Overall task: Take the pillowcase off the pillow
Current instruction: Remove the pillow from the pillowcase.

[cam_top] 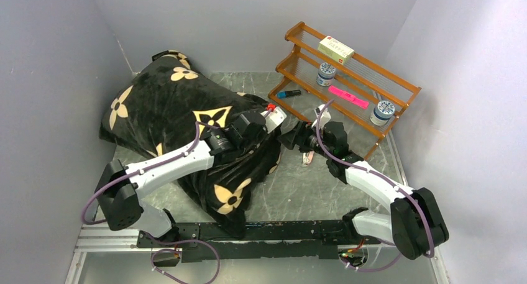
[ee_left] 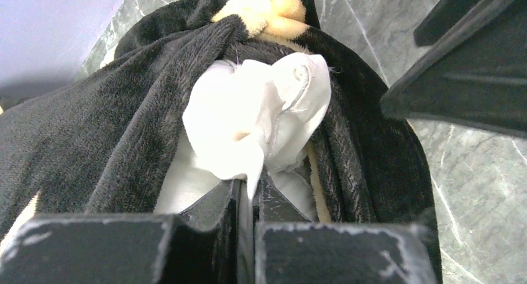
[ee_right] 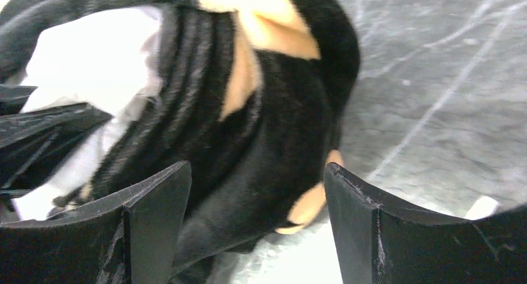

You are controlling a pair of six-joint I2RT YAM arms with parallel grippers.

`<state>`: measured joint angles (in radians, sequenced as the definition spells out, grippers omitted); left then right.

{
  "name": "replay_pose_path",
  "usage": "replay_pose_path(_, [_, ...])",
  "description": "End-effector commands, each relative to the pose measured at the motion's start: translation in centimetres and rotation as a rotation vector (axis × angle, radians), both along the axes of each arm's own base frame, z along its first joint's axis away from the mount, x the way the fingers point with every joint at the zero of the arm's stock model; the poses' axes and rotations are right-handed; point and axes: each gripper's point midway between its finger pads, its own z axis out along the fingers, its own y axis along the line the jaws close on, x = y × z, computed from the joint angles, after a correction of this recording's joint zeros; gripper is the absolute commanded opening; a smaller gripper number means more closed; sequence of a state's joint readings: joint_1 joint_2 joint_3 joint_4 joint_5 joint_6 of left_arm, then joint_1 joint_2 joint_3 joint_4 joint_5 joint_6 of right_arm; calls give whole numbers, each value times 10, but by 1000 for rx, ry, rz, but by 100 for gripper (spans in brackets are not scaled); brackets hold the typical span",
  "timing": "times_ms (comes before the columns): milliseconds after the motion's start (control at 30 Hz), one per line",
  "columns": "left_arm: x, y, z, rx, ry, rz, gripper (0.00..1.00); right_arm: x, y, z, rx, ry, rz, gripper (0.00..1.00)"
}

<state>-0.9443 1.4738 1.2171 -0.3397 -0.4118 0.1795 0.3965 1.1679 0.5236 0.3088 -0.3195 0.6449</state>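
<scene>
My left gripper draws back next over the black pillowcase (cam_top: 168,104), to its left in the top view, and releases, since the pillowcase's folds are on either side of the pillow's white corner.
The black pillowcase (cam_top: 168,104) with tan flowers covers the pillow on the left of the table. At its open end a white corner of the pillow (ee_left: 261,110) sticks out between plush folds of the pillowcase (ee_left: 93,128). My left gripper (ee_left: 248,194) is shut on that white corner; seen from above, the left gripper (cam_top: 273,125) sits at the cover's right edge. My right gripper (ee_right: 255,191) is open, and the black hem of the pillowcase (ee_right: 273,128) lies beyond its spread fingertips, touching neither. From above, the right gripper (cam_top: 287,138) faces the left one closely.
A wooden rack (cam_top: 292,69) stands at the back right holding a box (cam_top: 336,49), two jars (cam_top: 325,74) and a pink item (cam_top: 348,96). A blue marker (cam_top: 289,94) lies in front of it. A small pale object (cam_top: 306,156) lies under the right wrist. Walls close in on three sides.
</scene>
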Motion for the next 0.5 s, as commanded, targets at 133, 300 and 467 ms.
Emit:
replay_pose_path(133, [-10,-1,32,-148,-27,-17,5,-8,51,67,237,-85,104,82])
replay_pose_path(300, [-15,1,31,-166,-16,-18,5,-10,69,75,290,-71,143,81])
replay_pose_path(467, [-18,6,32,-179,-18,-8,5,-7,77,63,290,-21,146,72])
